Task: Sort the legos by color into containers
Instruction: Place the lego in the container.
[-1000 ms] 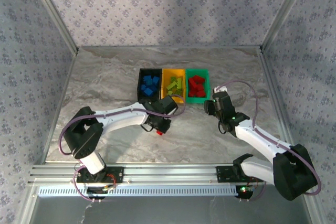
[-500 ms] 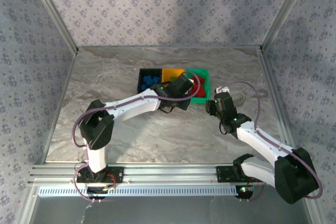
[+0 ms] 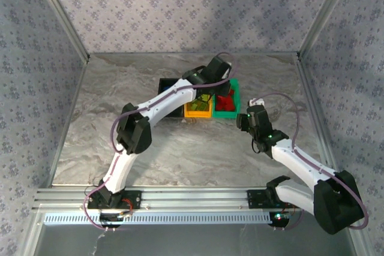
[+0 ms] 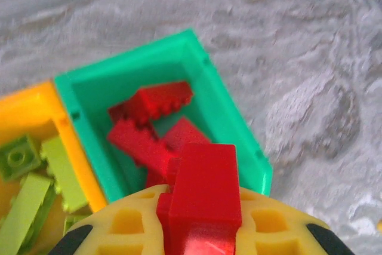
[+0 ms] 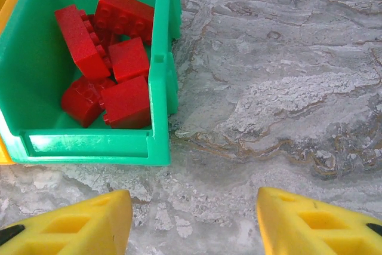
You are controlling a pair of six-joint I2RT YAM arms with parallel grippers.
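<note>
The green container holds the same color, so I should next lower my left gripper toward the red legos inside it and release its red lego there.
My left gripper (image 4: 203, 210) is shut on a red lego (image 4: 206, 183), held just above the near corner of the green container (image 4: 230, 108). Several red legos (image 4: 156, 101) lie inside that container. Beside it the orange-yellow container (image 4: 42, 97) holds lime green legos (image 4: 59, 168). In the top view the left gripper (image 3: 218, 83) hangs over the green container (image 3: 234, 112), the orange-yellow container (image 3: 197, 113) is in the middle and the black container (image 3: 163, 86) is partly hidden by the arm. My right gripper (image 5: 194, 225) stands open over bare table, just right of the green container (image 5: 160, 88) with its red legos (image 5: 122, 58).
The three containers stand in a row at the middle back of the marble table (image 3: 120, 100). The left arm (image 3: 162, 103) stretches diagonally across the black and orange-yellow containers. Metal frame posts and patterned walls bound the table at the back, left and right.
The left arm has swung from the table in front of the containers, carrying the red lego, up and right over the green container. The right arm has barely moved.
</note>
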